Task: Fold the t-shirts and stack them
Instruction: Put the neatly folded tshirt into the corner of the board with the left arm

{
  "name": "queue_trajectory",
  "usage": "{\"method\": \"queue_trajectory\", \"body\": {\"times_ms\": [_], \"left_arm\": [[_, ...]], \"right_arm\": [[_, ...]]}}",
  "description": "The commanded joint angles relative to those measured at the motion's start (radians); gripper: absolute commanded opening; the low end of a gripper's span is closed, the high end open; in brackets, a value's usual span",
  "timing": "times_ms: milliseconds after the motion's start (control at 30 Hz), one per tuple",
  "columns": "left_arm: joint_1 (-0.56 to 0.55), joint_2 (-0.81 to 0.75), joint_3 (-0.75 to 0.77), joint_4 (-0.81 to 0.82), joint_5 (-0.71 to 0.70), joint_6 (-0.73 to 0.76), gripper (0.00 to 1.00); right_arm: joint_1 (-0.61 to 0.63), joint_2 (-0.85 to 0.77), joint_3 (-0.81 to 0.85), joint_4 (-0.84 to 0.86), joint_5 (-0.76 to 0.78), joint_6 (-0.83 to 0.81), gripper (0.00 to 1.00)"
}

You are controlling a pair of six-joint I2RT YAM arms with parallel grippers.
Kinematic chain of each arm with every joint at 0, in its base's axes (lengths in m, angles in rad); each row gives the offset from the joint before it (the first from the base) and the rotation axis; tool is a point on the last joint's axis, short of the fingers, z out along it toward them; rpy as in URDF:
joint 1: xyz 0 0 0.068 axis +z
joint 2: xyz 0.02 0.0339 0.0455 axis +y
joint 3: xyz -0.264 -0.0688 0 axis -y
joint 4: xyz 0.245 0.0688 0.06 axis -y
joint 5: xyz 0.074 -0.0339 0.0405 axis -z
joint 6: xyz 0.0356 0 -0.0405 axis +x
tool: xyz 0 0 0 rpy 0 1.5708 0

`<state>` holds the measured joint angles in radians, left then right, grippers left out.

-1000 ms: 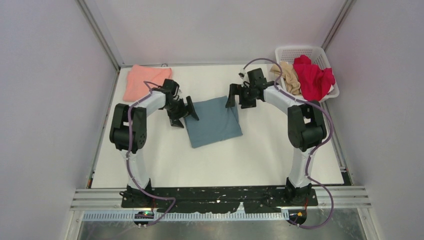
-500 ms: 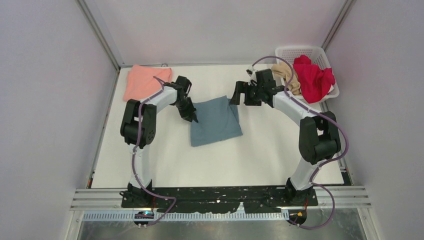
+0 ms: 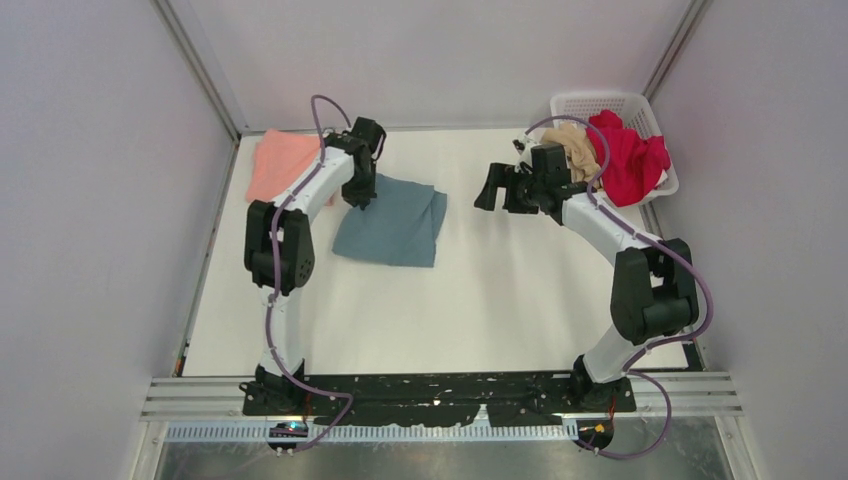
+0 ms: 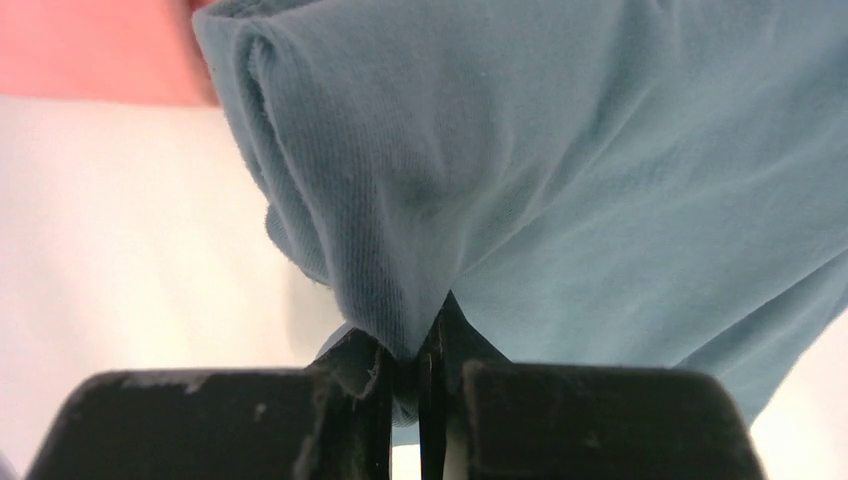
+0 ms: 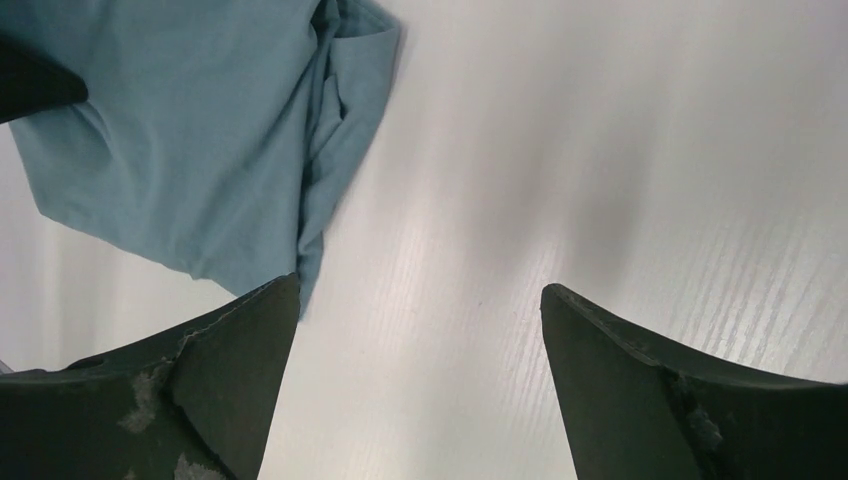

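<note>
The salmon-pink shirt (image 3: 284,163) (image 4: 95,50) lies to my left gripper's left in the top view, so I should next raise that gripper, carry the blue shirt outward and release it over there.
The folded slate-blue t-shirt (image 3: 388,222) lies left of the table's middle, the middle of its left edge pinched in my left gripper (image 3: 362,197), which is shut on it; up close the cloth (image 4: 560,160) bunches into the jaws at the left gripper (image 4: 418,365). A folded salmon-pink t-shirt (image 3: 277,162) lies at the far left, just beyond the blue one. The red t-shirt (image 3: 625,155) and the beige t-shirt (image 3: 577,152) sit crumpled in the basket. My right gripper (image 3: 503,187) hangs open over bare table to the right of the blue shirt; its wrist view shows the blue shirt (image 5: 190,140) ahead of the gripper (image 5: 420,300).
The white lattice basket (image 3: 600,103) stands at the far right corner. Light walls and metal frame posts enclose the white table (image 3: 480,300). The right arm's cable loops over the basket's near side.
My left gripper closed on the blue shirt's left edge and dragged the shirt left and back, toward the pink one. The right arm drew away to the right, still open.
</note>
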<state>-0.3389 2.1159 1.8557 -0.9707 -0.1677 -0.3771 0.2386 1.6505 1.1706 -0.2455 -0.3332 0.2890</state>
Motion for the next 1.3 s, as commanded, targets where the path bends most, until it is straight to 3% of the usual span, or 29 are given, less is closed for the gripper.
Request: {"method": "queue_trajectory", "body": {"times_ms": [0, 200, 533, 767, 1267], "left_arm": [[0.015, -0.064, 0.053, 0.044, -0.218, 0.277, 0.0], [0.079, -0.026, 0.199, 0.098, -0.313, 0.43, 0.0], [0.18, -0.02, 0.316, 0.27, -0.239, 0.629, 0.0], [0.211, 0.035, 0.495, 0.238, -0.217, 0.651, 0.0], [0.22, -0.123, 0.471, 0.226, -0.154, 0.624, 0.0]], "right_arm": [[-0.006, -0.063, -0.017, 0.072, 0.025, -0.025, 0.95], [-0.015, -0.064, -0.024, 0.074, 0.04, -0.028, 0.95], [-0.029, -0.058, -0.023, 0.071, 0.069, -0.021, 0.95], [-0.032, -0.051, 0.006, 0.036, 0.091, -0.023, 0.95], [-0.033, -0.029, 0.04, 0.018, 0.1, -0.029, 0.95]]}}
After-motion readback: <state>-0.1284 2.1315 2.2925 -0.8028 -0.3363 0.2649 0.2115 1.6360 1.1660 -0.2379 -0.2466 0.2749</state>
